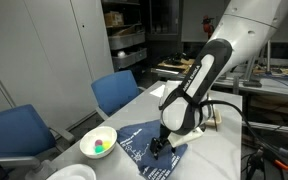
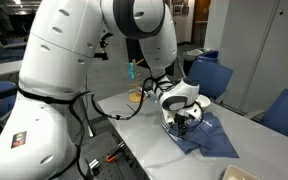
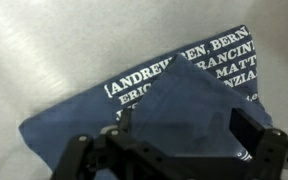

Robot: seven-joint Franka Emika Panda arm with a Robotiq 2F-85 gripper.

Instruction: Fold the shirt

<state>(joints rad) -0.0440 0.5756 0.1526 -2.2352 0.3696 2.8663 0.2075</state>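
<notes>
The folded edge of the plain flap is between my open fingers over the white lettering, so my gripper will turn and go down to that folded edge next.
The dark navy shirt (image 1: 139, 140) with white lettering lies on the grey table (image 1: 219, 150), and it shows in both exterior views (image 2: 212, 140). In the wrist view the shirt (image 3: 94, 120) has a plain flap folded over its printed part. My gripper (image 1: 161, 149) hangs low over the shirt's near edge (image 2: 184, 123). In the wrist view its fingers (image 3: 184, 130) stand wide apart on either side of the folded flap, open and holding nothing.
A white bowl (image 1: 98, 142) with small coloured things in it stands beside the shirt; it also shows partly hidden behind the gripper in the second exterior view (image 2: 238, 175). Blue chairs (image 1: 119, 92) (image 2: 212, 78) stand along the table's edge. A small wooden thing (image 1: 213, 118) lies behind the arm.
</notes>
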